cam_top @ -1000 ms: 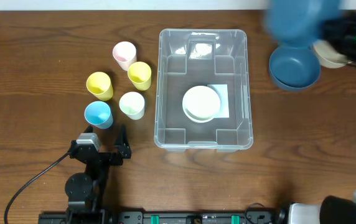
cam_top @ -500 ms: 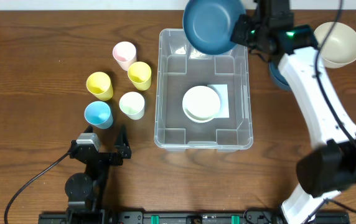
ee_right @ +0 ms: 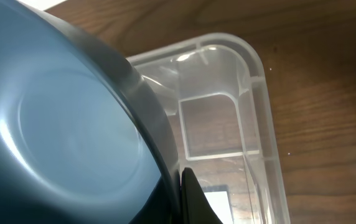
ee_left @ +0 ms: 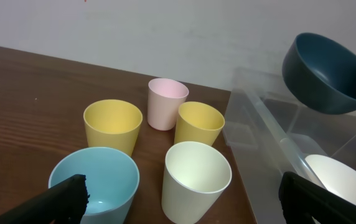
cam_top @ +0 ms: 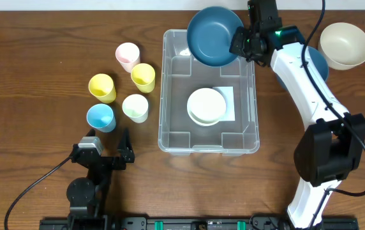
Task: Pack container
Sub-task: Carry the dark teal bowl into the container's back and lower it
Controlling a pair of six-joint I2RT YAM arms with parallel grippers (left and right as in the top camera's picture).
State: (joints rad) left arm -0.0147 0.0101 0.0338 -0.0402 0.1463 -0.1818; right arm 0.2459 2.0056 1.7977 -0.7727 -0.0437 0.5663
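The blue bowl in the robot's right gripper should go down next, slightly back into the container's far end (cam_top: 208, 71).
The container (cam_top: 167, 96) is a large clear bin at the table's middle, with a white bowl (cam_top: 206, 105) on its floor. My right gripper (cam_top: 241, 43) is shut on the rim of a dark blue bowl (cam_top: 214, 35), holding it tilted above the container's far end. In the right wrist view the blue bowl (ee_right: 60, 124) fills the left side, pinched at its rim by the right gripper (ee_right: 179, 186), with the container's corner (ee_right: 259, 81) below. My left gripper (cam_top: 109, 144) stands open near the front edge, in front of the cups, with nothing in it.
Several cups stand left of the container: pink (cam_top: 127, 56), two yellow (cam_top: 143, 76) (cam_top: 102, 87), whitish (cam_top: 135, 107) and light blue (cam_top: 100, 117). A cream bowl (cam_top: 344, 45) and another blue bowl (cam_top: 320, 64), partly under the right arm, sit at the far right.
The right arm has carried the dark blue bowl leftwards from the far right corner to above the container's far end. The left arm has not moved.
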